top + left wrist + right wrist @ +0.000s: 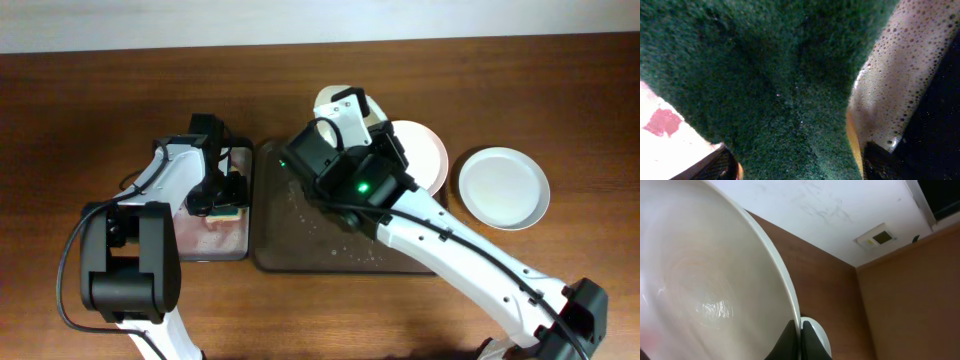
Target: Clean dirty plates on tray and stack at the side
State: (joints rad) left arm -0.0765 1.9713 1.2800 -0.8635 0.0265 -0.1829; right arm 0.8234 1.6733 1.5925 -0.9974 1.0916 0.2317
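The pale mint plate (503,187) lies bare beside the tray. The cream-white plate swings toward it in my right gripper next, comes down on top, and its rim is released.
My right gripper (345,118) (801,341) is shut on the rim of a cream-white plate (338,98) (700,280) and holds it tilted above the back of the dark brown tray (300,240). A pinkish-white plate (422,150) lies at the tray's right end, partly under my right arm. A white plate (503,187) lies on the table to the right. My left gripper (225,192) (800,167) is part open around a green-and-yellow sponge (228,211) (780,75) over the small black tray (205,243).
Soapy foam (900,75) shows beside the sponge, and a red smear (662,122) marks the pinkish surface under it. Droplets speckle the brown tray. Bare wooden table (80,120) lies to the far left and along the back.
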